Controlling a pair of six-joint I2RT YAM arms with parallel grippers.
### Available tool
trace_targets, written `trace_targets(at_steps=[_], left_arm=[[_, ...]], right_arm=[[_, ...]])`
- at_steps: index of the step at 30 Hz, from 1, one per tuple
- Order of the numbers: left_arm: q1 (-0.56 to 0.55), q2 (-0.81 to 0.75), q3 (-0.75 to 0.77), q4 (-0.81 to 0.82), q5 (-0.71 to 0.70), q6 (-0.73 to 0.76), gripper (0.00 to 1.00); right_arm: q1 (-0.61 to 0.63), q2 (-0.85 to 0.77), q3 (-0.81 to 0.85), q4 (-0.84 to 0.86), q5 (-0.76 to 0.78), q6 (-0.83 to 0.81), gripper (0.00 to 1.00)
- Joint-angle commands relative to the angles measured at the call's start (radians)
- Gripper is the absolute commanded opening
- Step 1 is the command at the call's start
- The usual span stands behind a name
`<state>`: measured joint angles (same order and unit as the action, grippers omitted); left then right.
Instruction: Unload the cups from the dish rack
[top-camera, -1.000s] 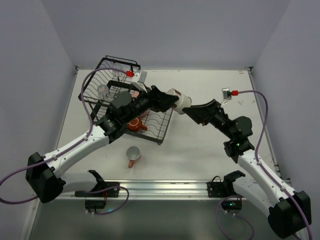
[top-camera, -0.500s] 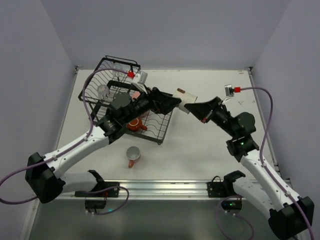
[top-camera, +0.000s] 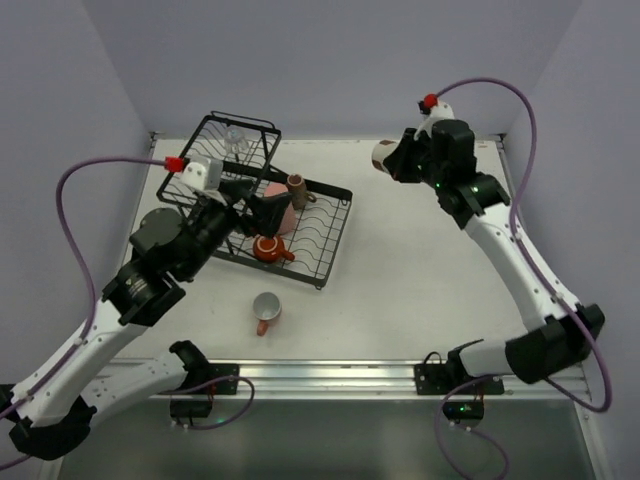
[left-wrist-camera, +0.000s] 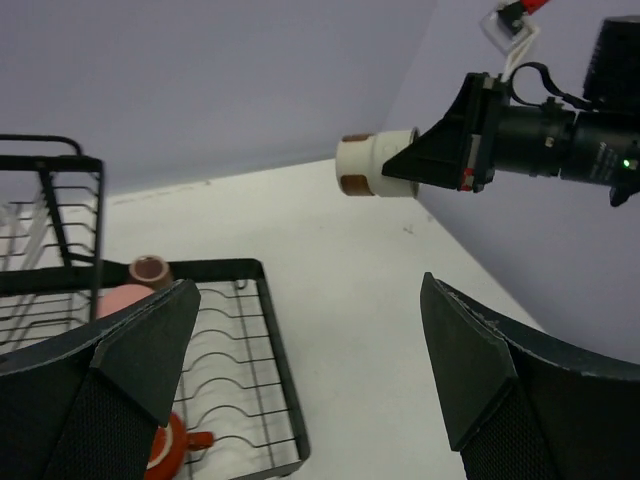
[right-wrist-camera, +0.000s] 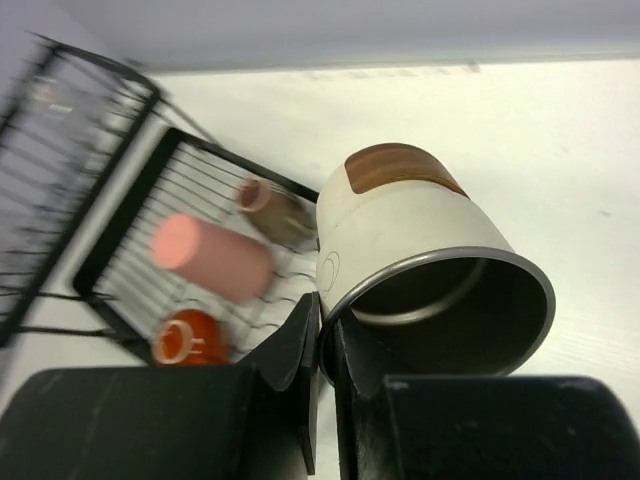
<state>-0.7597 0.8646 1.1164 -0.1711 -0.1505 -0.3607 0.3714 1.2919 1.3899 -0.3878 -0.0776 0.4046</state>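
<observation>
Clear table beside the rack lies below my right gripper, so next my right gripper needs to lower, fingers tipping down to stand the sideways cup upright, and release the cup's rim.
My right gripper (top-camera: 398, 160) is shut on the rim of the cream-and-brown cup (top-camera: 384, 156), one finger inside and one outside, and holds it in the air over the table's back right. The pinch (right-wrist-camera: 328, 335) and the cup (right-wrist-camera: 430, 250) fill the right wrist view. My left gripper (top-camera: 258, 203) hangs wide open and empty above the black dish rack (top-camera: 330, 250). In the rack lie a salmon-pink tumbler (right-wrist-camera: 210, 255), a small brown cup (right-wrist-camera: 270, 205) and an orange-red mug (top-camera: 268, 250). A clear glass (top-camera: 235, 140) stands in the tilted basket. The left wrist view shows the held cup (left-wrist-camera: 375, 165) ahead.
A mug with a reddish handle stands on the table in front of the rack. Grey walls close the left, back and right sides. Purple cables loop over both arms. White table (top-camera: 420, 280) stretches right of the rack.
My left gripper opened and let go of the cream-and-brown cup, then drew back left over the rack. My right gripper shut on its rim and carried it to the back right.
</observation>
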Motion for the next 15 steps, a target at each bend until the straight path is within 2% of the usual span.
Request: trace_targets(at_steps=[1,4,8,13,15], left_arm=[[0.000,-0.090,-0.052,-0.175,-0.144,0.161,1.00],[0.000,-0.188,-0.127,-0.202,-0.178,0.184,1.00],[0.000,-0.294,-0.210,-0.159,-0.175,0.180,1.00],[-0.001,-0.302,-0.262,-0.143,-0.181,0.177,1.00],[0.000,-0.305,-0.271,-0.140,-0.175,0.171,1.00]], right_arm=[[-0.023,0.170,0.159,-0.256,0.168,-0.161,0.00],[-0.038,0.348,0.324,-0.353,0.221,-0.199,0.00],[-0.042,0.614,0.541,-0.499,0.308,-0.249,0.00],[-0.049,0.879,0.878,-0.649,0.322,-0.306,0.00],[-0.049,0.937,0.957,-0.700,0.314,-0.338,0.00]])
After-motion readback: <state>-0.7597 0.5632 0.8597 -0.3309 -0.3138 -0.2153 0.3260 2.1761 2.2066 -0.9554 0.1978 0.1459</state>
